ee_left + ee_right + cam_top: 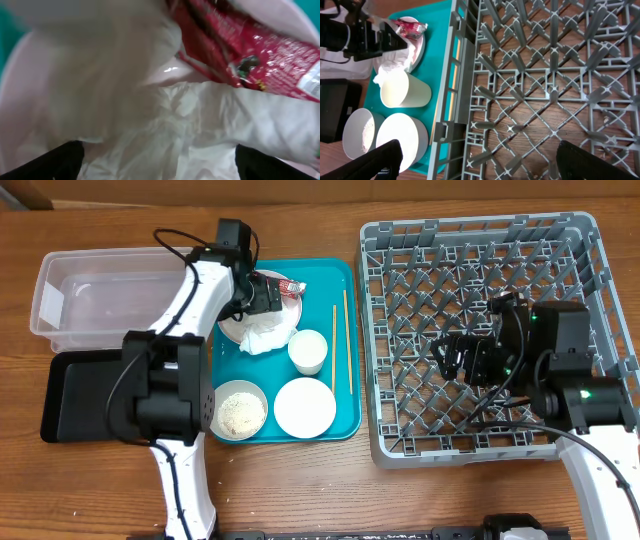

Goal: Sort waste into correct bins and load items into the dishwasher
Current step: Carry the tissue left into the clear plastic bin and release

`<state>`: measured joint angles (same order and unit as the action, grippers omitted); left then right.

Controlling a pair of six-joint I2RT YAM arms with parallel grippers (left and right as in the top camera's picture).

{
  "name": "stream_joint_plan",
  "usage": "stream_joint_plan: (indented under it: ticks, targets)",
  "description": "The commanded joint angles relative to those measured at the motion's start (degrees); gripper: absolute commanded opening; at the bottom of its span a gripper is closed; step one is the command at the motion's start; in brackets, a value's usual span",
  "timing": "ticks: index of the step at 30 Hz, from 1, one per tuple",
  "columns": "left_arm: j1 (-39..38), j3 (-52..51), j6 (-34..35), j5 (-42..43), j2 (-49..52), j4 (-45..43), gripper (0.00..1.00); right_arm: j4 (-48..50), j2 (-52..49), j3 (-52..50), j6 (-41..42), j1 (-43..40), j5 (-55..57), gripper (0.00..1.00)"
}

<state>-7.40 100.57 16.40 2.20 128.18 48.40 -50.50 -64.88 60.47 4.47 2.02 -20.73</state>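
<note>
I should first keep my left gripper low over the plate, then close its fingers to get the crumpled white napkin [263, 328].
A white plate [236, 328] at the back of the teal tray [345, 420] holds a crumpled white napkin [268, 337] and a red-and-white wrapper [291, 286]. My left gripper [264, 296] hangs just over the plate, open. In the left wrist view its fingertips [160, 165] straddle the napkin [200, 120], with the wrapper [250, 55] just beyond. A white cup [308, 352], a bowl of rice grains [240, 409], a white bowl [305, 407] and two chopsticks [346, 330] lie on the tray. My right gripper [450, 356] is open and empty over the grey dish rack [480, 250].
The clear tub [95, 295] and the black tray [80, 395] sit left of the teal tray, partly under my left arm. In the right wrist view the rack floor [545, 100] fills the right part of the frame, with the cup [402, 90] and white bowl [402, 140] at left.
</note>
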Motion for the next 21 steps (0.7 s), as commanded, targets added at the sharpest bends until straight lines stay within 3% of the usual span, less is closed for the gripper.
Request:
stream_joint_plan:
  ticks: [1,2,3,4,5,6,13,21]
  targets:
    - [-1.0,1.5,0.3,-0.7,2.0,0.2,0.85,0.2,-0.2,1.6,0.3,0.4,0.0,1.0]
    - [-1.1,1.5,0.3,-0.7,2.2,0.4,0.76,0.2,-0.2,1.6,0.3,0.4,0.0,1.0]
    - [-1.2,1.5,0.3,-0.7,2.2,0.7,0.61,0.2,-0.2,1.6,0.3,0.4,0.0,1.0]
    - [-1.3,1.5,0.3,-0.7,2.2,1.2,0.28,0.2,-0.2,1.6,0.3,0.4,-0.7,1.0]
    - [-1.3,1.5,0.3,-0.7,2.2,1.6,0.12,0.2,-0.2,1.6,0.3,0.4,-1.2,1.0]
    - [-1.2,1.5,0.3,-0.7,2.2,2.1,0.04,0.2,-0.2,1.6,0.3,0.4,-1.7,1.0]
    - [-1.1,5.3,0.3,-0.7,2.1,11.0,0.04,-0.2,-0.2,1.6,0.3,0.4,-2.1,1.0]
    - [-0.9,26.7,-1.2,-0.5,2.0,32.8,0.04,-0.4,-0.2,1.6,0.3,0.4,-2.1,1.0]
